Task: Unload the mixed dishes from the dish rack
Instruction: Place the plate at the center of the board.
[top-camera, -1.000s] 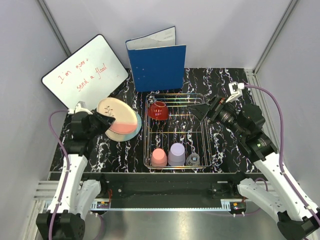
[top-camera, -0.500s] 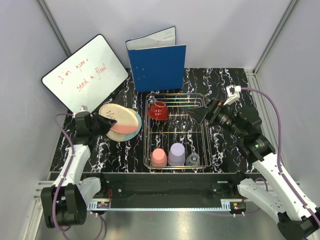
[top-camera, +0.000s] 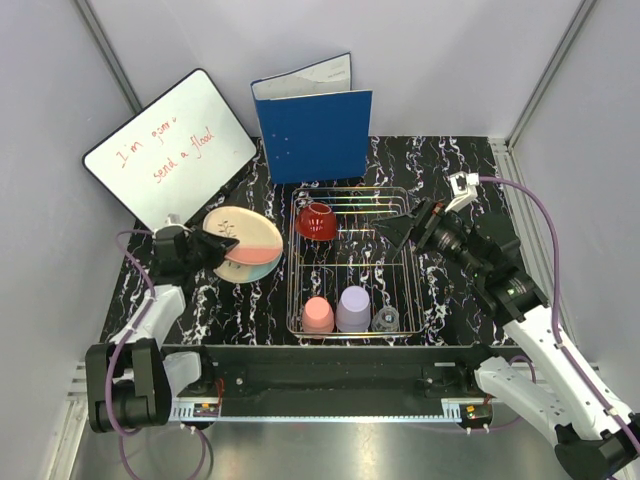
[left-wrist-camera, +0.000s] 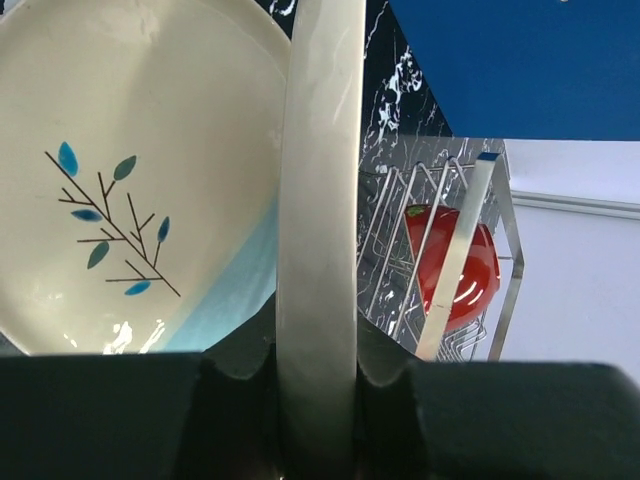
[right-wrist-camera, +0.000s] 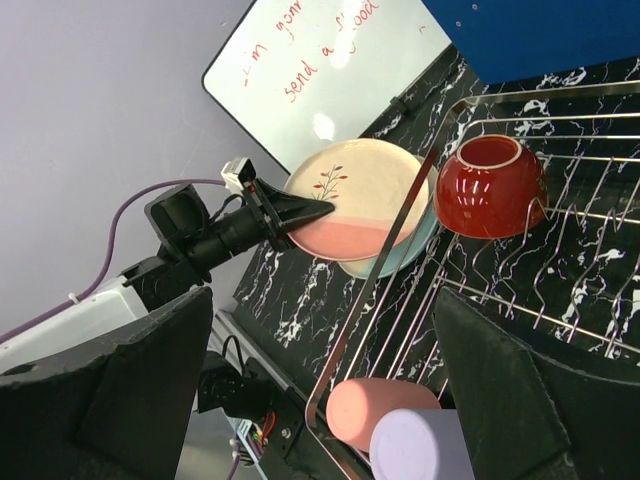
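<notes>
The salmon-pink plate still hangs tilted above the pale-blue plate. My left gripper will next go down toward the pale-blue plate's cream side (left-wrist-camera: 150, 190) and let go of the salmon-pink plate's rim there.
My left gripper (top-camera: 207, 246) is shut on the rim of the salmon-pink and cream plate (top-camera: 243, 234). It holds the plate tilted over the pale-blue and cream plate (top-camera: 264, 268), which lies on the table left of the dish rack (top-camera: 405, 262). In the left wrist view the held rim (left-wrist-camera: 320, 200) runs between the jaws, with the blue plate (left-wrist-camera: 130, 180) beside it. The rack holds a red bowl (top-camera: 316, 220) at its back left, and a pink cup (top-camera: 317, 314), a lavender cup (top-camera: 354, 308) and a small clear glass (top-camera: 386, 319) along its front. My right gripper (top-camera: 396, 228) is open and empty above the rack's back right.
A whiteboard (top-camera: 170, 145) leans at the back left. A blue binder (top-camera: 312, 125) stands behind the rack. Grey walls close in on both sides. In the right wrist view the red bowl (right-wrist-camera: 490, 185) and pink cup (right-wrist-camera: 370, 410) lie below the open fingers (right-wrist-camera: 120, 400).
My left arm has dropped and moved forward, and the salmon plate has come down closer over the blue plate. My right gripper has come down slightly over the rack.
</notes>
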